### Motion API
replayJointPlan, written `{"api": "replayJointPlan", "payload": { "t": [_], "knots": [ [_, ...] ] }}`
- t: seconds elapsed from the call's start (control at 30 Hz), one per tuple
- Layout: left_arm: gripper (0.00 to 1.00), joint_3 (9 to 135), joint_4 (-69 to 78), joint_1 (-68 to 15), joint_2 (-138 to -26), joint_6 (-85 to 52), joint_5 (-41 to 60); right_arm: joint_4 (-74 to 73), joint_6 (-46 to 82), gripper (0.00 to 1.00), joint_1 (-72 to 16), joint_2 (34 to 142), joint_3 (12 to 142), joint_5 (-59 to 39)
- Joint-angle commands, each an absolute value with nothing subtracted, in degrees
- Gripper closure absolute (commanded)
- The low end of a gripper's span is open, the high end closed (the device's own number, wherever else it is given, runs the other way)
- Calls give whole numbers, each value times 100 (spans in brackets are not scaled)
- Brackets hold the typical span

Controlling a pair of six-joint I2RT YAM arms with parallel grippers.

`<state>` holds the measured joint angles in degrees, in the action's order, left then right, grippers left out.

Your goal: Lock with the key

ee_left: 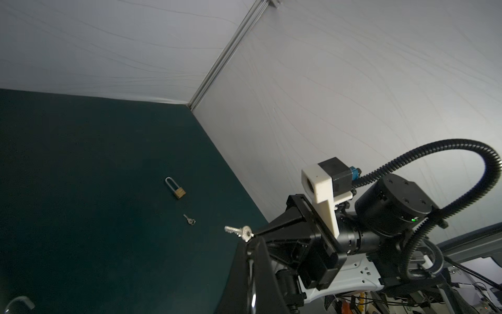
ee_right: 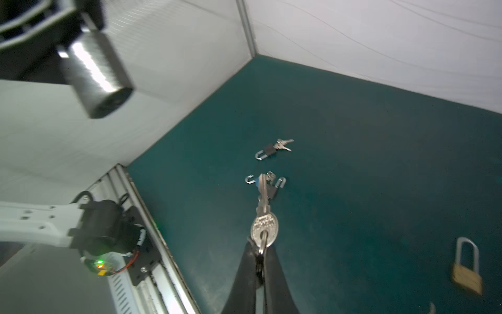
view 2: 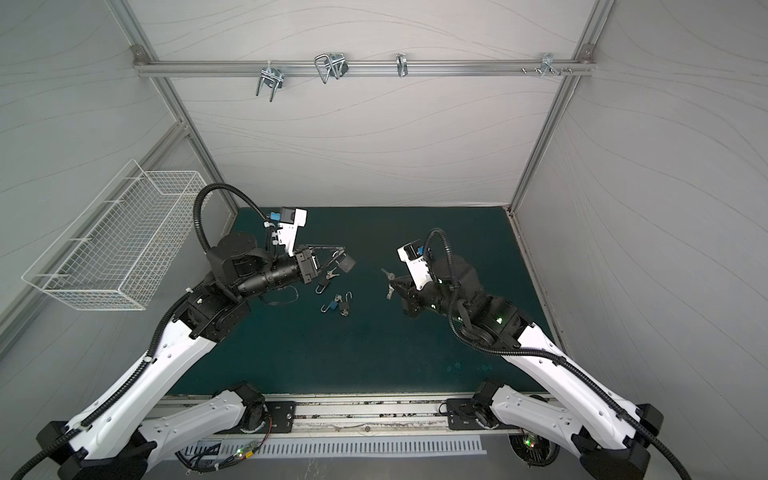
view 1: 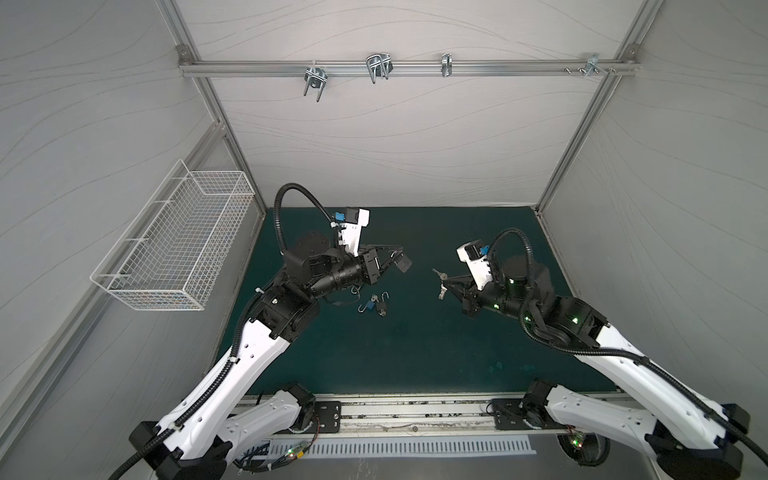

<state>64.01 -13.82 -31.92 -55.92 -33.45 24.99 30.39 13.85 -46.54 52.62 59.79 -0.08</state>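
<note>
Next, the right gripper tips its fingers downward, lowers the key to the bare mat [ee_right: 377, 297] beside the loose key and releases the ring, since that patch is clear.
My left gripper [view 1: 397, 254] [view 2: 341, 253] is shut on a silver padlock [view 1: 404, 263] [view 2: 347, 262], held above the green mat [view 1: 415, 340]. In the right wrist view that padlock [ee_right: 95, 78] hangs from the left fingers with its keyhole end facing the camera. My right gripper [view 1: 444, 284] [ee_right: 259, 248] is shut on the ring of a silver key [view 1: 438, 273] [view 2: 386, 273] [ee_right: 263, 217], whose blade points toward the padlock across a gap. A second key [view 1: 441, 294] dangles below. In the left wrist view the key [ee_left: 239, 231] shows just past my left fingers [ee_left: 244, 271].
Small padlocks lie on the mat: a blue one [view 1: 368, 305], a black one [view 1: 381, 308], another black one with keys [view 2: 326, 280] [ee_right: 269, 149]. A brass padlock [ee_left: 178, 190] [ee_right: 467, 274] and a loose key [ee_left: 190, 219] lie apart. A wire basket [view 1: 178, 245] hangs on the left wall.
</note>
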Motion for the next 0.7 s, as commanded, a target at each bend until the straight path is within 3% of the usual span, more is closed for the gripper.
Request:
{"api": "replayJointPlan", "payload": {
  "t": [0.0, 0.23, 0.4, 0.67],
  "knots": [
    [100, 6091, -1688, -3176, -5555, -3091, 2201, 3791, 1900, 100, -4128, 5215, 5670, 100],
    [100, 5184, -1353, -3391, -5644, -3388, 1962, 3719, 2381, 100, -2897, 5391, 4891, -634],
    [100, 4860, -1090, -3862, -5997, -3405, 1631, 3631, 2297, 100, -2848, 6074, 4782, -722],
    [100, 4636, -623, -3908, -6434, -3744, 1747, 3049, 2065, 100, -2806, 7458, 4841, -748]
  ]
}}
